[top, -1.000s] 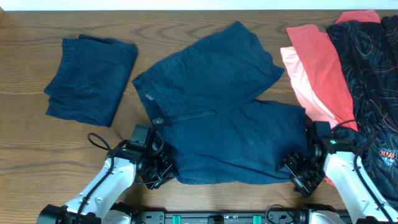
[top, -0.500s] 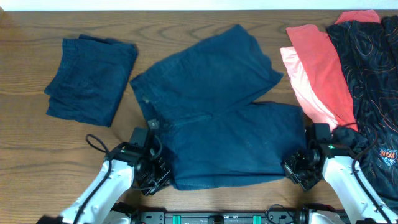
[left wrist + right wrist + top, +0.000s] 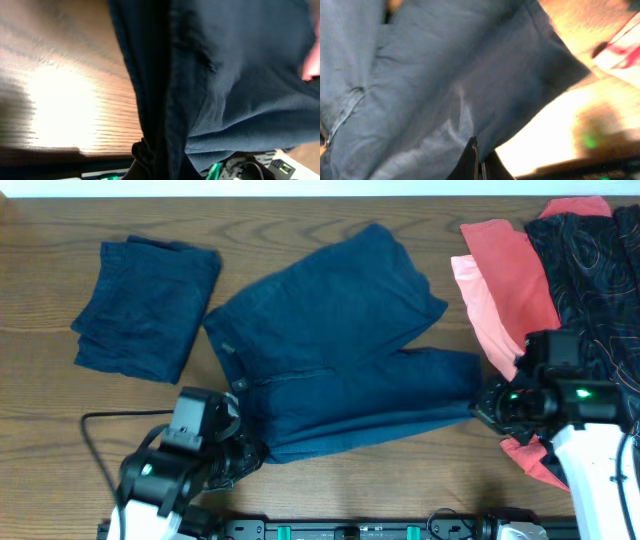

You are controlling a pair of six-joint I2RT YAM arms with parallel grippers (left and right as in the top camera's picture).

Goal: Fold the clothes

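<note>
My left gripper carries the navy shorts' pinched corner outward next and releases it over their waistband end by the folded shorts [image 3: 222,336], as that end still lies uncovered.
Dark navy shorts [image 3: 330,340] lie spread in the middle of the table, their near edge raised and pulled back. My left gripper [image 3: 245,452] is shut on the near left corner of the shorts; in the left wrist view the dark cloth [image 3: 240,75] runs down between the fingers [image 3: 142,155]. My right gripper [image 3: 487,405] is shut on the near right corner, and the right wrist view has the fingertips [image 3: 472,155] pinching the hem of the shorts [image 3: 445,75]. Coral-red shirts [image 3: 500,280] and a black red-patterned garment [image 3: 590,270] lie at the right.
A second pair of navy shorts [image 3: 150,305], folded, lies at the back left. The wooden table [image 3: 300,220] shows bare along the back edge and in front of the spread shorts. The coral shirts lie close beside my right arm.
The right gripper has shut on the shorts' corner. Both grippers have risen and moved away from the front edge, drawing the near edge of the shorts up and toward the back.
</note>
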